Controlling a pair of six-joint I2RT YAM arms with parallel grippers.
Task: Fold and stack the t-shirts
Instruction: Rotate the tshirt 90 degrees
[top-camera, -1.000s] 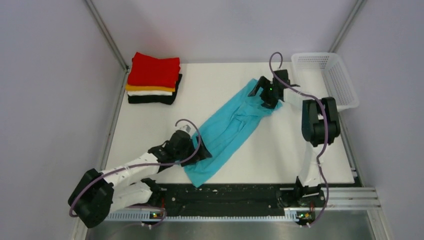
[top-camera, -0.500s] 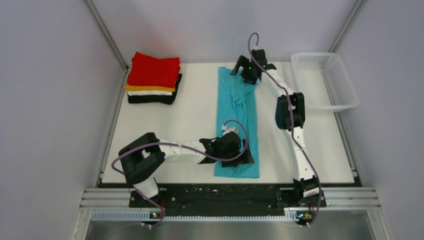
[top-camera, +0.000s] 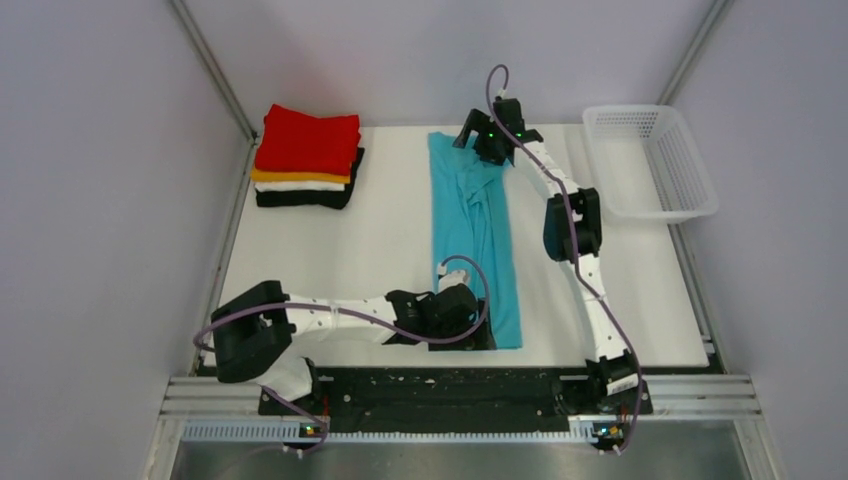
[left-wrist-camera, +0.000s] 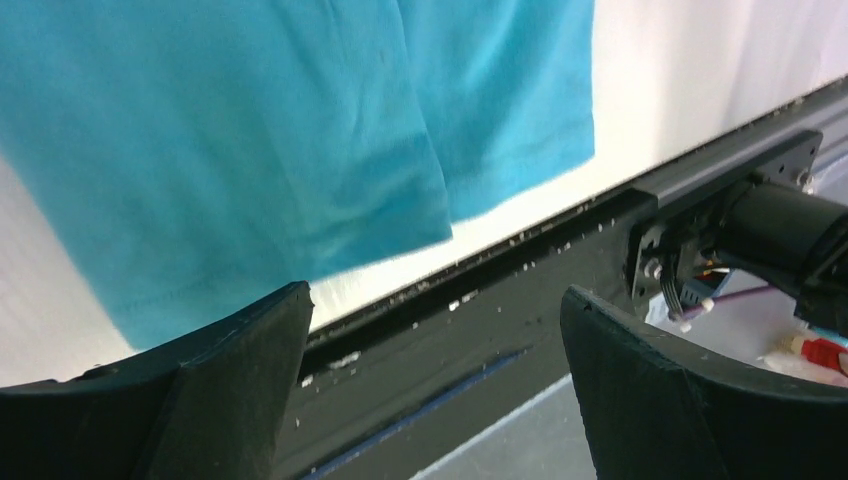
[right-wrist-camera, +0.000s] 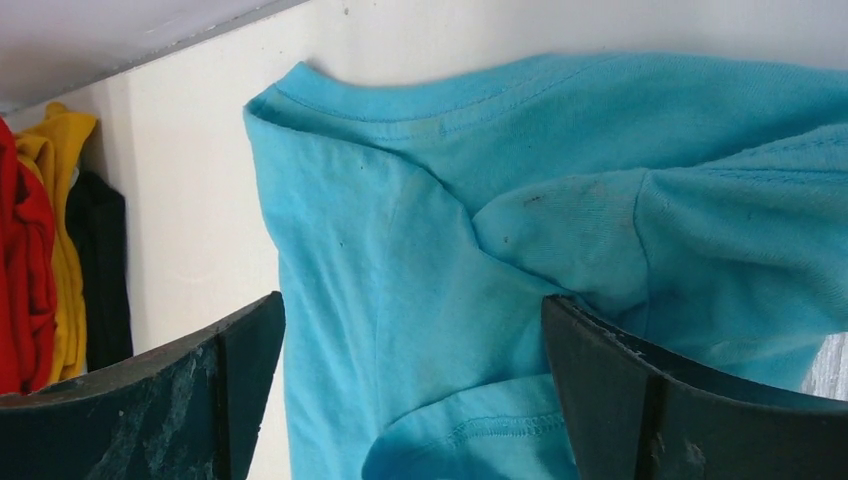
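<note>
My left gripper shifts to its left in the top view next and descends to the t-shirt's stack-side hem corner (left-wrist-camera: 138, 334) below, as that corner shows outside my fingers.
A turquoise-blue t-shirt (top-camera: 478, 235), folded into a long strip, lies flat from the table's front edge to its back. My left gripper (top-camera: 472, 328) hovers at the near hem, open. In the left wrist view the left gripper (left-wrist-camera: 435, 305) has only the black front rail between its fingers, with the hem (left-wrist-camera: 300, 170) just beyond. My right gripper (top-camera: 480, 138) stands open over the far end. There the right gripper (right-wrist-camera: 412, 310) straddles the shirt's shoulder and sleeve (right-wrist-camera: 430, 300) without pinching the cloth. A folded stack of t-shirts (top-camera: 306, 157) sits at the back left, red on top, then orange, white and black.
A white mesh basket (top-camera: 655, 160) stands at the back right corner. The black rail (top-camera: 440, 385) with the arm bases runs along the near edge. Grey walls close in the table on both sides and at the back.
The turquoise shirt has swung from a diagonal lie to straight front-to-back. The right gripper moved left and back with its far end. The left gripper moved right to the near hem.
</note>
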